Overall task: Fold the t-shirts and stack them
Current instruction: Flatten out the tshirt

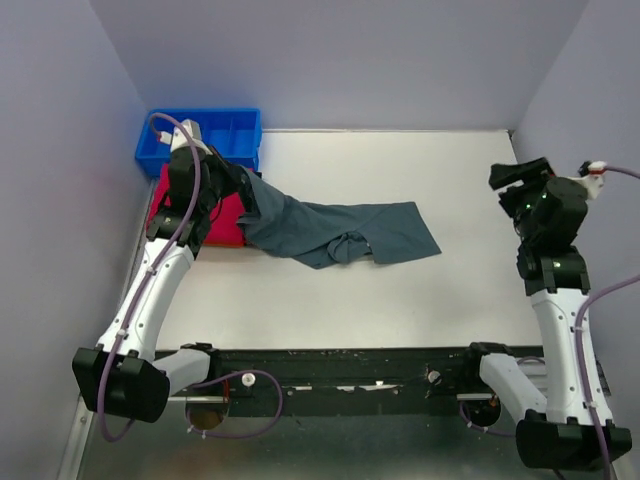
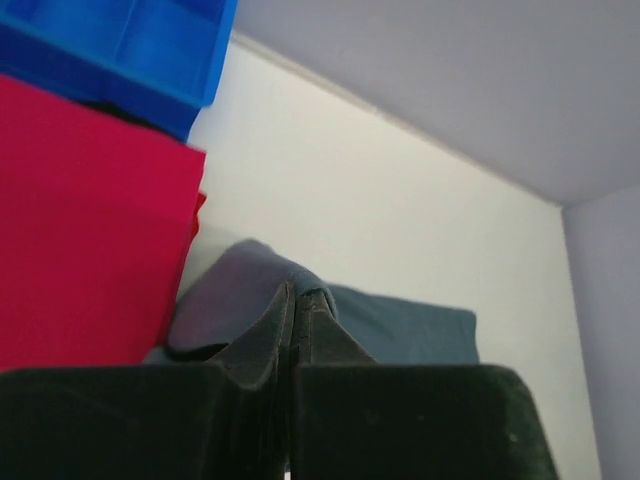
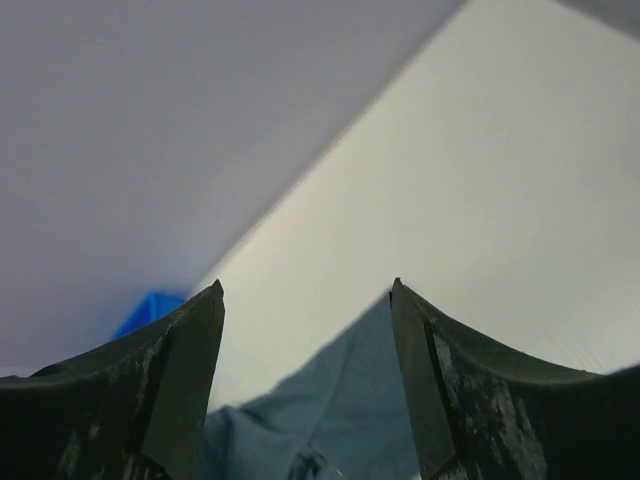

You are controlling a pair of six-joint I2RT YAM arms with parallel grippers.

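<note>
My right gripper goes down and across onto the grey shirt's near free corner (image 1: 435,250) next, since my left gripper already holds the opposite end.
The dark grey-blue t-shirt (image 1: 345,235) lies crumpled across the middle of the table, and its left end is lifted. My left gripper (image 1: 245,190) is shut on that lifted end, with a fold of the cloth (image 2: 305,285) pinched between its tips (image 2: 295,300). The red box stands at the far left, partly under my left arm; the left wrist view shows its flat red surface (image 2: 90,220). My right gripper (image 1: 512,188) is raised at the table's right side, away from the grey shirt. Its fingers (image 3: 305,290) stand open with nothing between them, the grey shirt (image 3: 350,415) far below.
A blue plastic tray with dividers (image 1: 240,125) stands at the back left corner, touching the red box's far edge (image 2: 130,50). Grey walls close the table at the back and sides. A black rail (image 1: 350,375) with the arm bases runs along the near edge.
</note>
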